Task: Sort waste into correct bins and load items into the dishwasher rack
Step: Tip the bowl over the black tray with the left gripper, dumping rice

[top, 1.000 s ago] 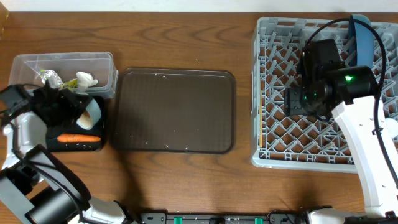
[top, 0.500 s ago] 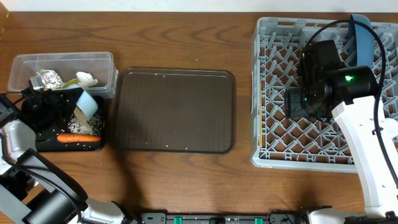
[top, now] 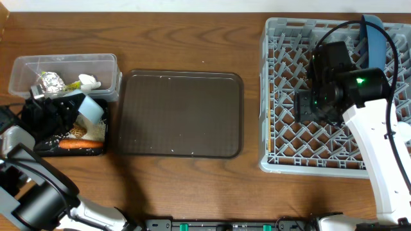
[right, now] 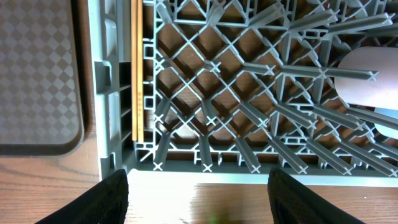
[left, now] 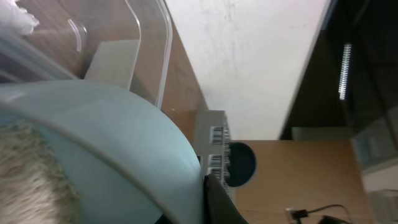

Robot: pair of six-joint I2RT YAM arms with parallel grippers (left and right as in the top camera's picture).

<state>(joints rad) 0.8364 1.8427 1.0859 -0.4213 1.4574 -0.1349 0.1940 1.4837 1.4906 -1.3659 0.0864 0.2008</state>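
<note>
The serving tray is bare. So my left gripper will swing over the tray's near half, turn the tilted bowl upright, lower it and release it.
My left gripper (top: 76,109) is shut on the rim of the small light-blue bowl (top: 94,108) and holds it tilted over the black tray (top: 45,149). White rice (top: 96,131), a brown lump (top: 78,133) and the orange carrot (top: 80,145) lie in that tray. In the left wrist view the bowl (left: 118,149) fills the lower left of the frame, with rice (left: 28,180) inside it and the fingers (left: 214,200) at its edge. The clear tub (top: 64,62) holds a silver wrapper (top: 50,81) and tissue (top: 88,81). My right gripper (right: 198,205) is open and empty above the grey rack (top: 276,96).
The dark brown serving tray (top: 180,114) lies between the bins and the rack. The blue plate (top: 379,35) stands in the rack's far right corner. Chopsticks (right: 137,68) lie along the rack's edge and a pinkish-white cup (right: 367,74) sits among the pegs. The light-blue cup is partly in view at the right wrist view's right edge.
My left arm has risen a little and turned the bowl over the black tray; rice now lies in the tray. The right arm has not moved.
</note>
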